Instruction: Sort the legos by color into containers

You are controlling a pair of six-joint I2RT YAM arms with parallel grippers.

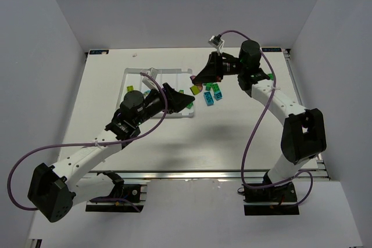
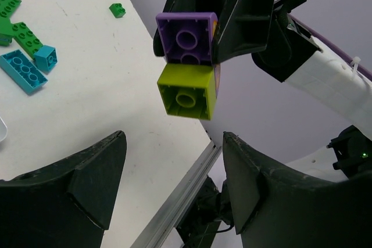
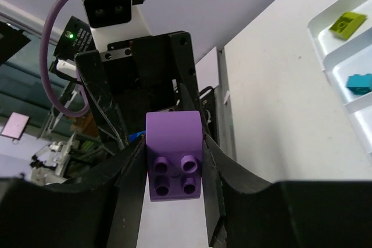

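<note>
The robot's right gripper will next swing across and down to the next section of the tray, which lies below, to the left in the top view. It will release purple there, apart from teal.
My right gripper (image 1: 200, 81) is shut on a purple brick (image 3: 173, 155), held in the air right of the white tray (image 1: 137, 73). In the left wrist view a yellow-green brick (image 2: 187, 93) is stuck to the purple brick (image 2: 186, 38). My left gripper (image 2: 174, 143) is open and empty, just below and facing that pair. From above it (image 1: 185, 101) is at the tray's right edge. A yellow-green brick (image 3: 347, 24) and a teal brick (image 3: 359, 82) lie in separate tray compartments.
Loose teal bricks (image 1: 208, 100) and green bricks (image 1: 210, 86) lie on the table right of the tray, below the right gripper. A small green brick (image 1: 271, 76) lies by the right arm. The left arm covers part of the tray.
</note>
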